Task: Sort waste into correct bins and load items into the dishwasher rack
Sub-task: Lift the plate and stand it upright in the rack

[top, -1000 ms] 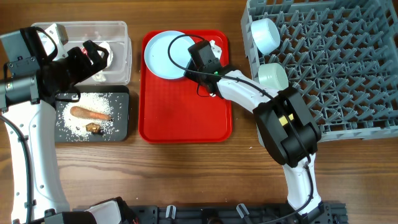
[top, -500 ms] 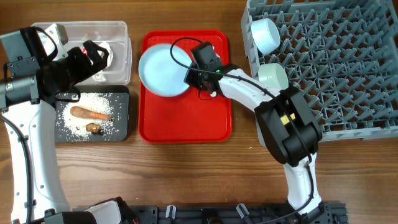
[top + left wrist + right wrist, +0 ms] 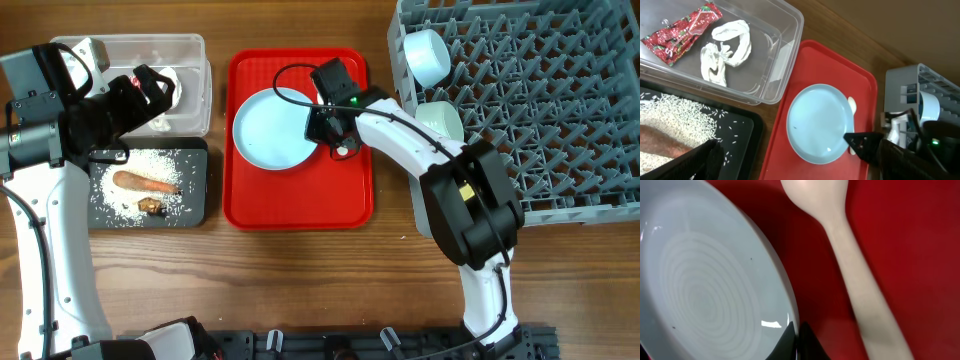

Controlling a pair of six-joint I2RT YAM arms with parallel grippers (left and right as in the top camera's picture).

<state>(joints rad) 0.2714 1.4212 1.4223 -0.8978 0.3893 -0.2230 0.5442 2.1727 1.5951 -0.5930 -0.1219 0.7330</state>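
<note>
My right gripper will move up, to the right in the overhead view, then down beside the light blue bowl, where empty slots can hold the plate once it is released.
My right gripper is shut on the right rim of the pale blue plate over the red tray; in the right wrist view its tips pinch the plate's rim. The white spoon lies on the tray beside it. My left gripper hangs open and empty over the clear tub, which holds the red-and-white wrapper and crumpled paper. The black tray holds rice, the carrot piece and the brown lump. The yellow cup is out of view.
The grey rack stands at the right with the light blue bowl and mint green bowl on its left side. The red tray lies between the bins and the rack. The right arm reaches across the tray.
My right gripper has pulled the plate from the tray's far left corner toward its middle. The spoon now shows beside the plate. The left arm has not moved.
</note>
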